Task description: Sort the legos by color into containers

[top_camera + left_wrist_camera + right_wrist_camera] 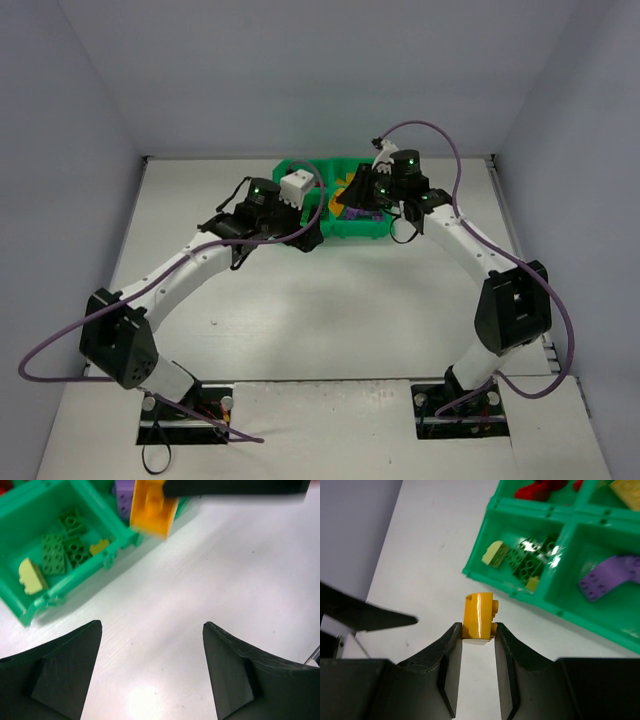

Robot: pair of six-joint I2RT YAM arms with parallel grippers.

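I should move my right gripper outward and down over the green tray's far section with the yellow lego (619, 494) to let go of the orange lego (479, 616), because that color matches it best.
My right gripper (477, 630) is shut on an orange lego (479, 616) and holds it in the air near the front edge of the green tray (485, 575). The left wrist view shows the same orange lego (152, 507) under a black finger. The tray's compartments hold green and lime legos (525, 555), a purple lego (610, 575), red legos (540, 487) and a yellow lego (627, 490). My left gripper (152, 630) is open and empty over bare table just in front of the tray (75, 575). In the top view both grippers, left (305, 238) and right (352, 198), are at the tray (300, 168).
The white table (330, 300) stretches in front of the tray between the two arms. Grey walls close it in on three sides. A finger of the left gripper (365, 615) shows just left of the held lego in the right wrist view.
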